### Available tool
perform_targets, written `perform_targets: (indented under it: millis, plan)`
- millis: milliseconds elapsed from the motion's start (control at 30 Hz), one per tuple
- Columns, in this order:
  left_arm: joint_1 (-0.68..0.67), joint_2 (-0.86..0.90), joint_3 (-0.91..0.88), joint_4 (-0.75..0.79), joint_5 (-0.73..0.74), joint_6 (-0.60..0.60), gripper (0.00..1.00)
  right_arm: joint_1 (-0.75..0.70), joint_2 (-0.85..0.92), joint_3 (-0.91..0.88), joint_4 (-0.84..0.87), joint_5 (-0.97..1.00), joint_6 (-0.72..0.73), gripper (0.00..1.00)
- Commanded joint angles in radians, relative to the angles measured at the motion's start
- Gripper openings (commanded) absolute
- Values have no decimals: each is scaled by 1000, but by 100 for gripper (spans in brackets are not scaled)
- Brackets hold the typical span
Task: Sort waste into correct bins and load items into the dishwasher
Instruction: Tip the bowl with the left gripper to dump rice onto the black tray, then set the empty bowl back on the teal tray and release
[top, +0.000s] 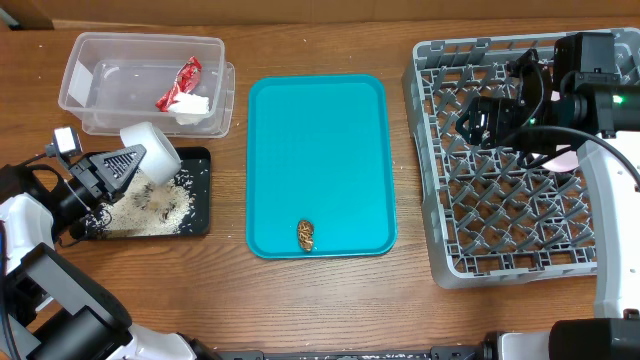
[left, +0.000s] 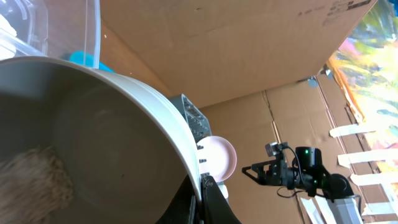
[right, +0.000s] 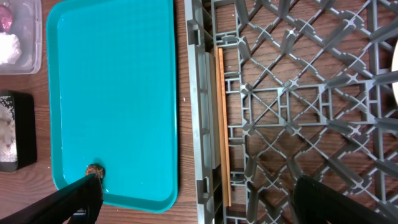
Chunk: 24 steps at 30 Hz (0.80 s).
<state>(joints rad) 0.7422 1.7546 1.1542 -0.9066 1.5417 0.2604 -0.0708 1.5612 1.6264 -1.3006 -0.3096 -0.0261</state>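
My left gripper goes to the right in the overhead view next, levels the bowl (top: 150, 148) and lowers it there, since the teal tray's middle (top: 324, 165) lies bare.
My left gripper (top: 133, 162) is shut on the rim of a white bowl (top: 150, 148), tipped over the black tray (top: 198, 200), where loose rice (top: 160, 208) lies. In the left wrist view my fingers (left: 202, 196) pinch the bowl's rim (left: 124, 124), and some rice (left: 31, 180) is still inside. The red-and-white wrapper (top: 180, 83) lies in the clear tub (top: 85, 60). A brown food lump (top: 306, 235) sits on the teal tray (top: 320, 150). My right gripper (top: 478, 118) is open and empty above the grey rack (top: 500, 230). Chopsticks (right: 222, 124) lie along the rack's (right: 292, 93) left edge.
A pale pink plate (left: 219, 155) stands in the rack, mostly hidden under my right arm in the overhead view. The right wrist view shows the teal tray (right: 112, 81), the lump (right: 94, 169), the black tray's corner (right: 15, 130) and my wide-open fingers (right: 199, 202).
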Motion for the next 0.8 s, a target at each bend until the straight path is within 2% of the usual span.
perform_targets:
  millis: [0, 67, 167, 233, 300, 333, 400, 433, 533, 767]
  plan:
    - [8, 2, -6, 11, 36, -14, 4, -1, 2, 9, 5, 2, 0, 100]
    - [8, 2, -6, 21, 37, -32, 4, -1, 2, 9, 5, 2, 0, 100]
    - [8, 2, -6, 20, 39, -151, 4, -1, 2, 9, 5, 2, 1, 100]
    - [8, 3, -6, 76, -19, -135, 4, -1, 2, 9, 6, 2, 0, 100]
    - [8, 6, -6, 110, -172, -314, 4, -1, 2, 9, 7, 2, 0, 100]
    - [8, 6, -6, 105, -149, -347, 4, -1, 2, 9, 7, 2, 1, 100]
    - [7, 5, -6, 111, 14, -247, 4, -1, 2, 9, 6, 2, 1, 100]
    - [7, 5, -6, 132, 19, -229, 4, -1, 2, 9, 7, 2, 1, 100]
    - [7, 6, -6, 149, -69, -309, 4, -1, 2, 9, 10, 2, 1, 100]
    - [-15, 3, -6, 140, -19, -290, 4, -1, 2, 9, 8, 2, 0, 100]
